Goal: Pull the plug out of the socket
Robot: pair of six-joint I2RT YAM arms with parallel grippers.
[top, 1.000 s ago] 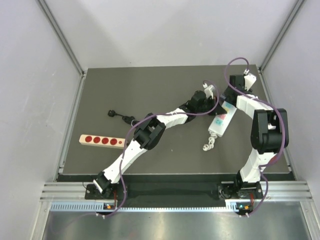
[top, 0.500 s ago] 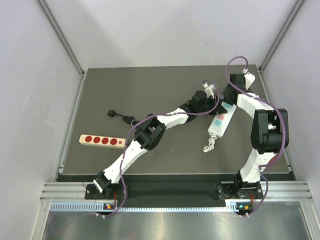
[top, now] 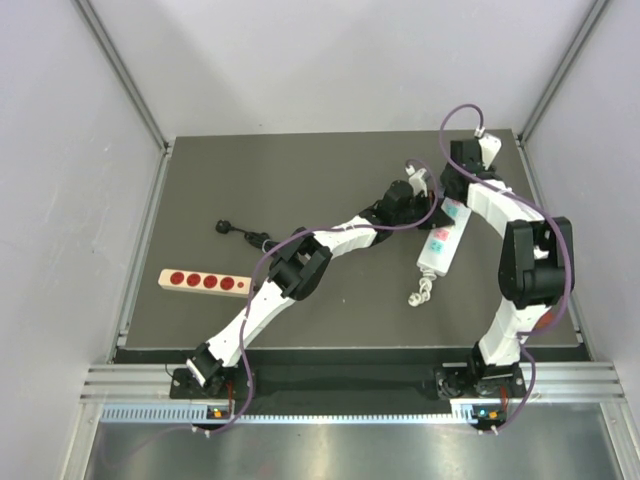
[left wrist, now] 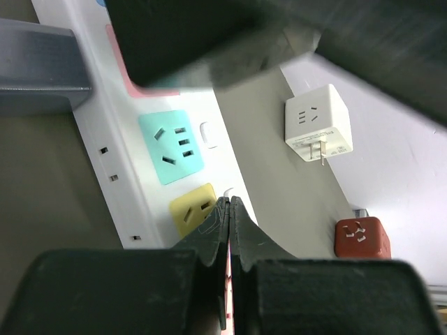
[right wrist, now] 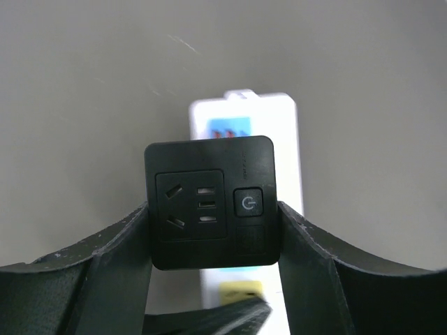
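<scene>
My right gripper moves back and down toward the tabletop beside the white cube adapter next to release the plug, as that spot lies clear of the power strip.
The socket is a long white power strip (top: 441,238) with pink, cyan and yellow outlet faces; it also shows in the left wrist view (left wrist: 133,160) and the right wrist view (right wrist: 244,115). My right gripper (top: 455,188) (right wrist: 213,213) is shut on the plug (right wrist: 209,202), a black square adapter with a power button. The plug (left wrist: 188,42) shows blurred over the pink outlet. I cannot tell whether its pins are out. My left gripper (top: 430,210) (left wrist: 229,204) is shut and empty, its tips on the strip beside the yellow outlet (left wrist: 192,213).
A beige strip with red round spots (top: 203,281) lies at the left. A black plug with cord (top: 240,232) lies behind it. The strip's coiled white cord (top: 418,290) trails toward me. A white cube adapter (left wrist: 318,132) and a red cube (left wrist: 362,237) sit beyond the strip.
My right gripper has moved toward the back of the table with the black plug in it. My left gripper has stayed on the strip.
</scene>
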